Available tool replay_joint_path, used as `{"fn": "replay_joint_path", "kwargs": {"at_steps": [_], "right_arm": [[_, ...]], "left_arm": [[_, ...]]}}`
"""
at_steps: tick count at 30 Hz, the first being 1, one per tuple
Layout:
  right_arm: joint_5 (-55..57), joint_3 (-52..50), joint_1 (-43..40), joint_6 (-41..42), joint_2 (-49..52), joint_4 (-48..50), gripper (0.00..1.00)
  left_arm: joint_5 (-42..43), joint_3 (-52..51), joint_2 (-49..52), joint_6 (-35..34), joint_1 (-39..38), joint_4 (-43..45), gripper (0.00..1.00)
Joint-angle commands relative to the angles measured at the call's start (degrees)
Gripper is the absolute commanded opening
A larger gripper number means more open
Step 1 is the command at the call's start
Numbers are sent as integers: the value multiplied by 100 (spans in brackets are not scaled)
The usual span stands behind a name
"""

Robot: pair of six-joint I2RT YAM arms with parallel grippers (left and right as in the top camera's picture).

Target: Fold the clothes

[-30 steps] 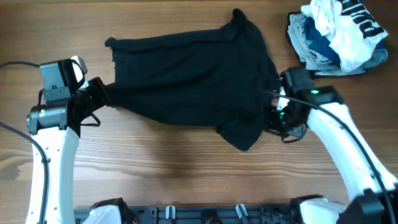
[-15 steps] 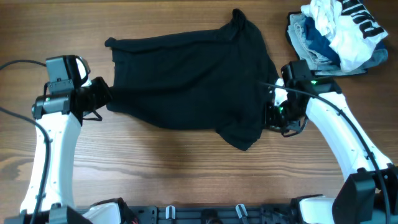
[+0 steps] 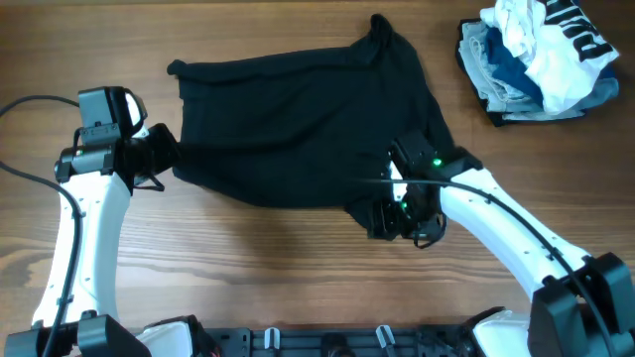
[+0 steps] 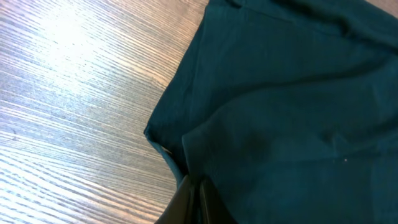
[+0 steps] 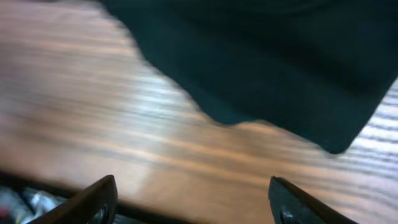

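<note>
The garment's near corner (image 3: 364, 220) (image 5: 227, 114) lies just beyond my open fingers, so my right gripper needs to lower onto the garment's edge next and close there.
The clothes (image 3: 298, 129), one plain black garment, lie spread across the middle of the wooden table. My left gripper (image 3: 165, 157) is at the garment's left edge and shut on a pinch of the fabric. In the left wrist view its closed fingertips (image 4: 194, 198) hold the cloth's edge (image 4: 280, 112). My right gripper (image 3: 389, 220) hovers at the garment's lower right corner, open and holding nothing. In the right wrist view the right gripper (image 5: 196, 202) has its fingers (image 5: 102, 198) wide apart over bare wood, with the clothes (image 5: 267, 56) lying beyond them.
A heap of white, black-lettered and light-blue clothes (image 3: 536, 55) sits at the far right corner. Bare wood table (image 3: 248, 268) lies in front of the garment. A dark rail (image 3: 327, 342) runs along the table's front edge.
My right gripper has opened, let go of the garment's right side, and moved left and toward the front, to the lower right corner. The left arm shifted slightly, still gripping.
</note>
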Motion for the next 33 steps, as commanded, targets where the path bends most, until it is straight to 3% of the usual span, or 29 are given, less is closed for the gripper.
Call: {"fn": "replay_joint_path", "kwargs": {"at_steps": [1, 12, 16, 20, 25, 29, 33], "right_arm": [[297, -391, 4, 605, -7, 566, 80], [323, -761, 4, 890, 684, 1891, 77], [354, -761, 4, 1128, 719, 1956, 64], [481, -761, 4, 1239, 719, 1805, 27], [503, -761, 2, 1252, 719, 1716, 4], [507, -702, -31, 1248, 531, 1506, 4], [809, -184, -389, 1019, -262, 584, 4]], "left_arm": [[-55, 70, 15, -68, 15, 11, 4], [-55, 70, 15, -70, 15, -42, 4], [-55, 70, 15, -70, 15, -74, 4], [-55, 70, 15, -68, 15, -74, 4], [-55, 70, 15, -68, 15, -74, 4], [-55, 72, 4, -63, 15, -76, 4], [-55, 382, -267, 116, 20, -455, 4]]}}
